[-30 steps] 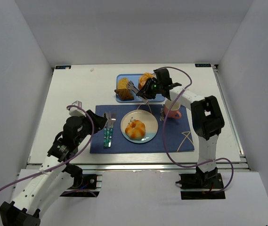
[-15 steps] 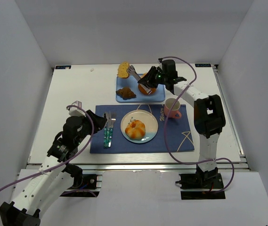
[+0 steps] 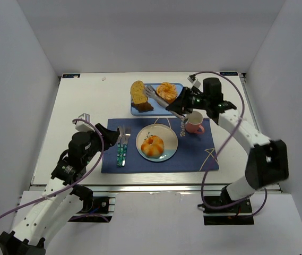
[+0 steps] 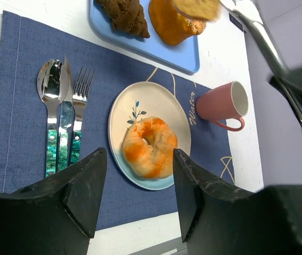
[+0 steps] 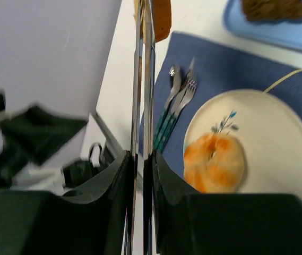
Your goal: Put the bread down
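Note:
The glazed bread leaves the plate's far part (image 3: 149, 130) bare, so the robot's right gripper will move back from the blue tray and down to release the slice there.
My right gripper (image 3: 181, 106) (image 5: 141, 155) is shut on a pair of metal tongs (image 3: 158, 98) (image 5: 143, 79). The tongs' tips pinch a yellow bread slice (image 3: 137, 90) (image 5: 162, 18), held in the air over the left end of the blue tray (image 3: 178, 111). An orange bun (image 3: 166, 91) and a dark croissant (image 3: 143, 106) lie on that tray. A round glazed bread (image 3: 153, 144) (image 4: 149, 147) sits on the plate (image 3: 169, 151) (image 4: 121, 109). My left gripper (image 3: 111, 138) (image 4: 138, 156) hovers open at the mat's left, holding nothing.
The plate rests on a blue placemat (image 3: 198, 156) with a spoon, knife and fork (image 3: 122, 146) on its left. A pink cup (image 3: 195, 123) stands at the mat's far right, just under my right forearm. White walls close in three sides.
The tongs lifted the bread slice off the tray. My right arm has stretched out to the right. The left arm has stayed put.

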